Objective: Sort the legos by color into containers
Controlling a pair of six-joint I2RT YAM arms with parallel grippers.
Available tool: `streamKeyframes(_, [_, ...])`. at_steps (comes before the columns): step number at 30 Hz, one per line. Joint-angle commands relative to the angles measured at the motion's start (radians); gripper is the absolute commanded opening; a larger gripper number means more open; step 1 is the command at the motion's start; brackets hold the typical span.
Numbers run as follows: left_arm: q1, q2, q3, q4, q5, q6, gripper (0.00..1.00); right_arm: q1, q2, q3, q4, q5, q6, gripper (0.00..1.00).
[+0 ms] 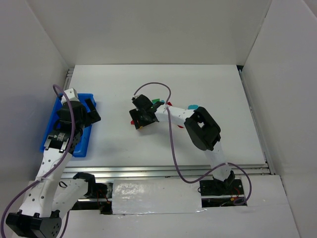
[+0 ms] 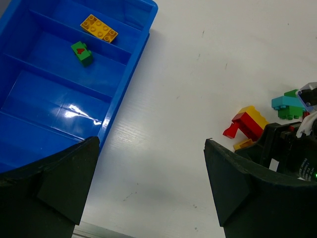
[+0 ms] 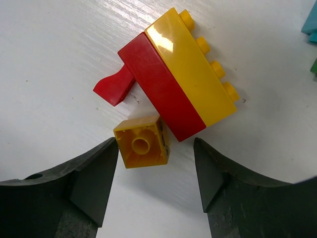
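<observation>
The small yellow brick lies right of my left gripper in the top view, by the right gripper's fingers, so next I swing across, tilting, and close on it.
The blue tray lies at the table's left; one compartment holds a yellow brick, the one beside it a green brick. My left gripper is open and empty, hovering at the tray's right edge. My right gripper is open, low over the table centre. A small upturned yellow brick lies just ahead of its fingertips, nearer the left finger. A red brick joined to a long yellow brick lies just beyond.
More loose bricks lie around the right gripper: teal and green in the left wrist view, and a teal one and a red one by the right arm. White walls enclose the table.
</observation>
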Motion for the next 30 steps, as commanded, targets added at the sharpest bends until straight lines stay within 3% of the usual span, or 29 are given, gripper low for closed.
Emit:
streamKeyframes(1, [0.004,0.005,0.019,0.045,0.036,0.036,0.99,0.003,0.015,0.019,0.044,-0.012,-0.033,0.7])
streamKeyframes(5, [0.004,0.011,0.019,0.05,0.053,0.042,1.0,0.003,0.016,0.014,0.067,-0.032,-0.069,0.69])
streamKeyframes(8, [0.004,0.013,0.019,0.05,0.052,0.044,0.99,0.003,0.029,0.024,0.062,-0.063,-0.073,0.6])
streamKeyframes(11, [0.004,0.013,0.017,0.047,0.044,0.039,0.99,0.006,0.013,-0.001,0.085,-0.083,-0.066,0.43])
streamKeyframes(12, [0.004,0.013,0.017,0.048,0.043,0.039,1.0,0.004,0.009,-0.01,0.087,-0.086,-0.067,0.25])
streamKeyframes(18, [0.004,0.018,0.019,0.048,0.053,0.032,1.0,0.004,-0.08,-0.105,0.118,-0.133,-0.044,0.08])
streamKeyframes(19, [0.004,0.019,0.017,0.054,0.061,0.032,1.0,0.004,-0.103,-0.129,0.144,-0.14,-0.037,0.02])
streamKeyframes(22, [0.004,0.034,0.016,0.068,0.148,0.024,1.0,0.006,-0.241,-0.275,0.255,-0.211,-0.032,0.0])
streamKeyframes(26, [0.002,0.068,-0.045,0.128,0.412,-0.034,1.0,0.006,-0.462,-0.523,0.4,-0.379,-0.07,0.0])
streamKeyframes(30, [-0.025,0.088,-0.166,0.309,0.787,-0.201,0.99,0.006,-0.622,-0.676,0.516,-0.475,-0.101,0.0])
